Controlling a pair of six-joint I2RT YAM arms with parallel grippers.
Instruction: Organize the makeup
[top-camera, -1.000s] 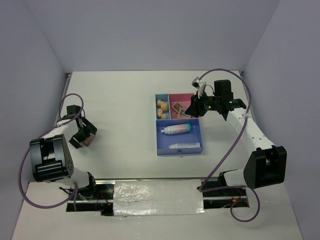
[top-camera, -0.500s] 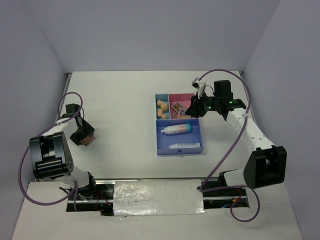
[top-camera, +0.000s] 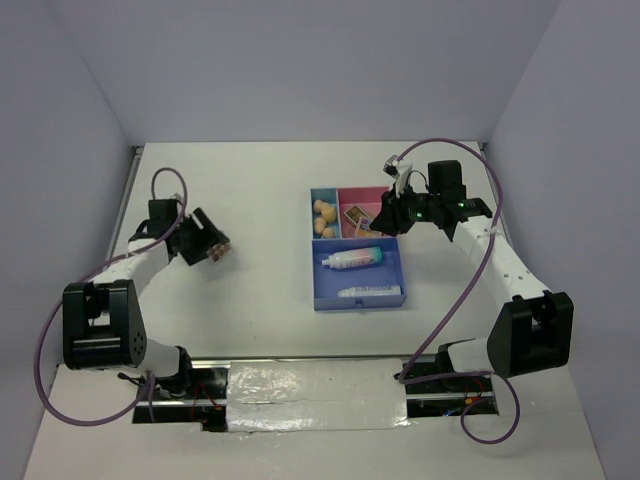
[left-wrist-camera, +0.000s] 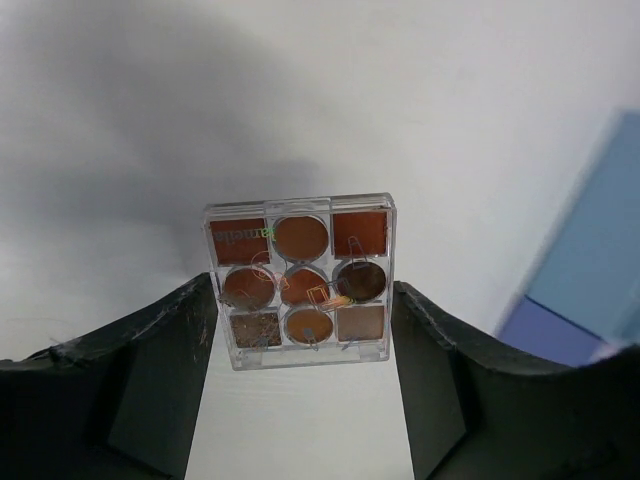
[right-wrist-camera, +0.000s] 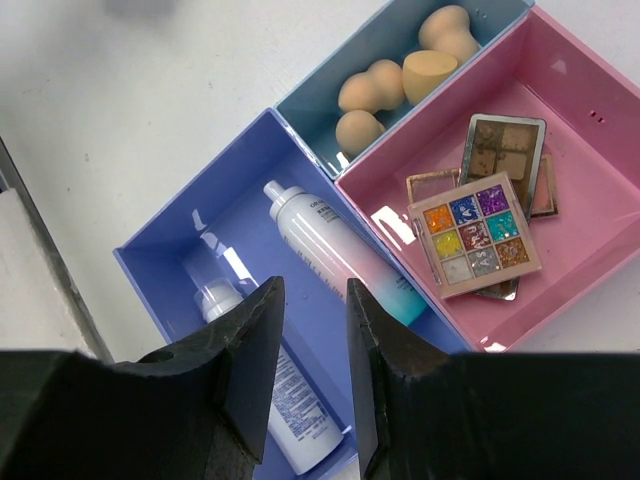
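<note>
I will next move my left gripper outward and to the right in the top view to release over the pink compartment's far sponge-side corner (top-camera: 350, 197), since other palettes lie inside.
My left gripper (top-camera: 213, 247) is shut on a clear brown eyeshadow palette (left-wrist-camera: 300, 290), which I hold by its two sides above the white table, left of the tray. My right gripper (right-wrist-camera: 312, 290) hovers over the tray with its jaws a little open and nothing between them. In the tray, several beige sponges (right-wrist-camera: 390, 85) lie in the light-blue compartment. A multicolour palette (right-wrist-camera: 475, 235) rests on another palette (right-wrist-camera: 505, 145) in the pink compartment. The gradient bottle (right-wrist-camera: 330, 250) and the slim white tube (right-wrist-camera: 275, 410) lie in the large blue compartment.
The blue-and-pink tray (top-camera: 317, 298) sits right of the table's centre. White walls close off the table on the left, back and right. The arm bases and taped cables run along the near edge.
My left gripper closed on the brown palette and carried it up and to the right, toward the tray. The right arm has hardly moved.
</note>
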